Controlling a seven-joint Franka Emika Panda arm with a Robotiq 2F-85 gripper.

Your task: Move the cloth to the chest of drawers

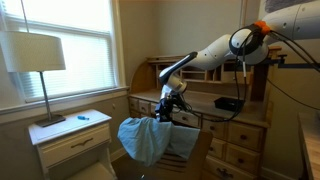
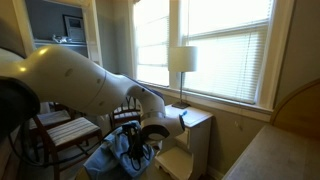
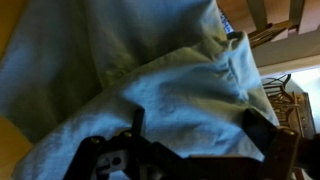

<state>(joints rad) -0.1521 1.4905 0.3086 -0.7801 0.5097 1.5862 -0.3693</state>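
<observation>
Next, my gripper stays at the cloth's top edge [image 1: 160, 122] [image 3: 195, 116] on the chair back and draws its two fingers together, as the cloth already lies between them.
The light blue cloth [image 1: 147, 142] hangs limp and wrinkled over a chair back in front of the chest of drawers [image 1: 243, 132], the light-brown roll-top desk with small knobbed drawers. It also shows in an exterior view [image 2: 112, 160] and fills the wrist view [image 3: 150, 70]. My gripper [image 1: 168, 108] sits right at the cloth's top edge, seen too in an exterior view [image 2: 137, 132]. In the wrist view its two fingers [image 3: 198, 122] stand wide apart with cloth between them, so it is open.
A small white nightstand [image 1: 72, 138] with a lamp [image 1: 34, 55] stands by the window, left of the cloth. A black object [image 1: 228, 103] lies on the desk top. A wooden chair [image 2: 58, 132] stands behind the arm. Cables hang from the arm.
</observation>
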